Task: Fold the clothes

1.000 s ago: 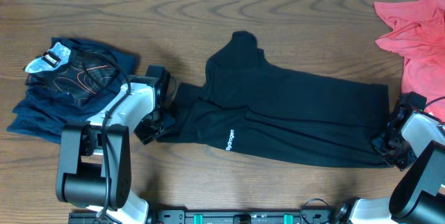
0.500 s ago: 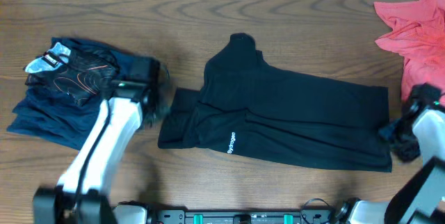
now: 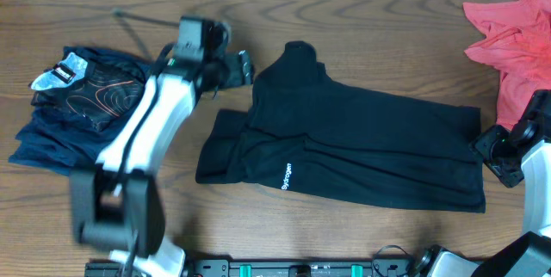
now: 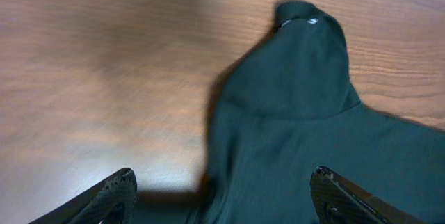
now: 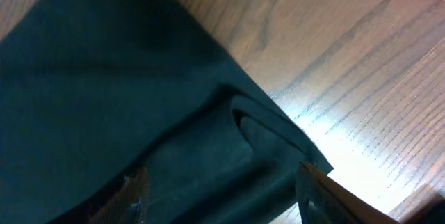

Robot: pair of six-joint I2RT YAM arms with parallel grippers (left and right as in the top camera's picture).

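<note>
My left gripper comes down toward the shirt next, onto the folded edge by the rounded flap [image 3: 259,89] [image 4: 224,116].
The clothes, a black T-shirt [image 3: 362,148] with small white lettering, lie folded into a long band across the middle of the table. My left gripper [image 3: 238,65] hovers open off the shirt's far left corner. In the left wrist view the gripper [image 4: 222,177] has its fingers wide apart, and a rounded flap of the shirt [image 4: 299,85] lies ahead on the wood. My right gripper [image 3: 489,148] stands open at the shirt's right edge. In the right wrist view the gripper [image 5: 222,172] straddles the shirt's folded corner [image 5: 264,140] without pinching it.
A pile of navy-blue and black garments with red lines [image 3: 77,105] lies at the left, close to my left arm. A pink-red garment [image 3: 512,36] lies at the far right corner. Bare wood [image 3: 379,27] shows beyond the shirt.
Both grippers have opened and let go of the shirt's near edge. The left arm has risen and swung to the far left corner. The right gripper has backed off slightly, to the right and farther away.
</note>
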